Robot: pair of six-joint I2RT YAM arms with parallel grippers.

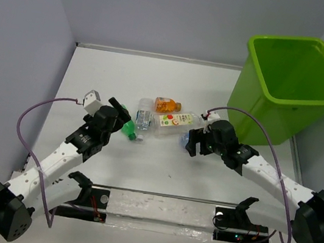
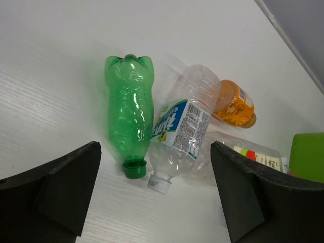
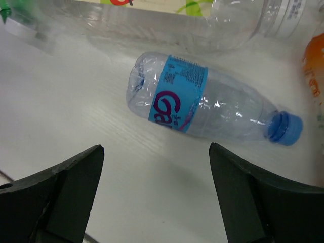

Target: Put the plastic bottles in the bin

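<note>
The robot's right gripper needs to go down and turn onto the clear bottle's blue label, because that bottle is below the gripper and to its left in the top view.
Several plastic bottles lie in a cluster mid-table. A green bottle lies beside a clear bottle with a white-blue label, with an orange bottle and a large clear bottle with a fruit label beyond. A clear bottle with a blue label and blue cap lies ahead of my right gripper, which is open and empty. My left gripper is open and empty, just short of the green and clear bottles' caps. The lime-green bin stands at the far right.
Grey walls enclose the white table on the left, back and right. A purple cable loops off each arm. Black brackets sit on the near rail.
</note>
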